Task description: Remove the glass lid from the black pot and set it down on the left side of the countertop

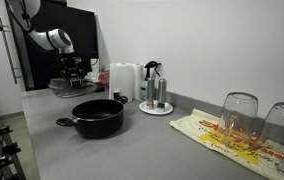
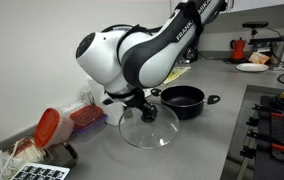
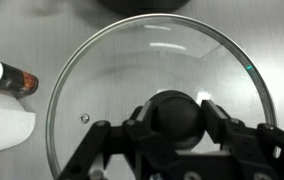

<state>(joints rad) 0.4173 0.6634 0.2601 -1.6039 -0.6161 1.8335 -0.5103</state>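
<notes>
My gripper moves away from the small bottle next, lowers the lid onto the bare grey countertop below, beside the black pot, and releases the lid's knob.
The glass lid (image 3: 112,70) hangs from my gripper (image 3: 177,118), whose two fingers are shut on its black knob (image 3: 177,105). In both exterior views the lid (image 1: 70,88) (image 2: 149,130) is low over the grey countertop (image 2: 197,140), close beside the black pot. The lid hangs clear of the surface. The black pot (image 1: 99,118) (image 2: 183,99) stands open on the countertop (image 1: 152,145). Its rim shows at the top edge of the wrist view (image 3: 142,5).
Two upturned glasses (image 1: 238,115) (image 1: 282,130) stand on a patterned cloth (image 1: 217,130). A white plate with shakers (image 1: 155,105) and white containers (image 1: 122,78) stand by the wall. A small bottle (image 3: 7,77) and red-lidded tubs (image 2: 47,125) lie beside the lid. A black stand borders the counter.
</notes>
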